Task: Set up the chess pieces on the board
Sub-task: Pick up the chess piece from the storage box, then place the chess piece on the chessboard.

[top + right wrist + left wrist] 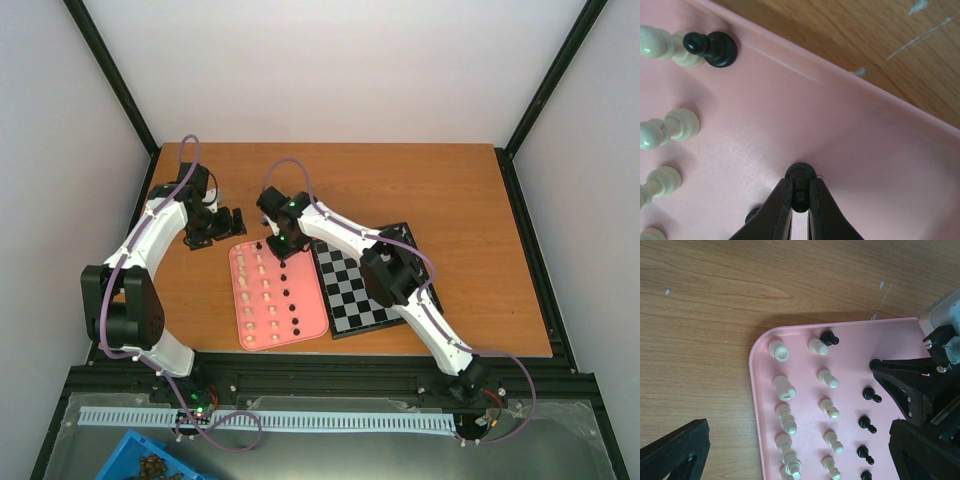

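Note:
The black pawn is still on the tray [312, 322], so the right gripper rises and swings away next. It then lowers to release the pawn at the board's far outer corner [394, 233].
The pink tray [312, 322] holds cream chess pieces [262, 295] in two columns and black pieces [290, 300] in a column. The chessboard [352, 290] lies to its right, partly under my right arm, with no pieces showing on its visible squares. My right gripper [800, 202] is shut on a black pawn [800, 176] that stands on the tray [850, 125] near its far edge; it is hidden under the gripper in the top view [281, 250]. My left gripper [226, 224] is open and empty above the tray's far left corner [760, 340]. Cream pieces [785, 390] lie below it.
Another black pawn [711, 48] stands against a cream piece [660, 42] at the tray's far edge. Bare wooden table [450, 190] lies behind and right of the board. A blue bin [150, 462] sits below the table's near edge.

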Available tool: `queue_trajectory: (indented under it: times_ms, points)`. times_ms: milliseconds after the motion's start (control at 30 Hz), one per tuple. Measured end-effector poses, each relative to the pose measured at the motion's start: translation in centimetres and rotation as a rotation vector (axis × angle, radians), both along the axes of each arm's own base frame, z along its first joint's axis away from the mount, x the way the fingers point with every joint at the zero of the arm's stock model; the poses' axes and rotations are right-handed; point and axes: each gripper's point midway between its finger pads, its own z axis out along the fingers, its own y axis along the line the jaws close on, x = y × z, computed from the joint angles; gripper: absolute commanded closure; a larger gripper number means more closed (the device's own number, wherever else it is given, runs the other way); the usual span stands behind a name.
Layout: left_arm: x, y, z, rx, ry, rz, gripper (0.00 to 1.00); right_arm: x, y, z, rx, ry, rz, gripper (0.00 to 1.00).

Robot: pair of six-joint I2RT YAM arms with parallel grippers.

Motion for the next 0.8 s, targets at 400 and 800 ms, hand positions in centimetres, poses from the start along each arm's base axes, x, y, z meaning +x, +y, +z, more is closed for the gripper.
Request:
queue_trajectory:
  times_ms: [400,800]
  points:
    - [0.0,0.0,0.0,0.000,0.000,0.000,0.00,1.1,-0.6,1.4,0.003,-0.045,-0.021,0.96]
    - [0.0,0.0,0.0,0.000,-0.001,0.000,0.00,3.1,-9.9,6.7,0.003,-0.080,-0.205,0.97]
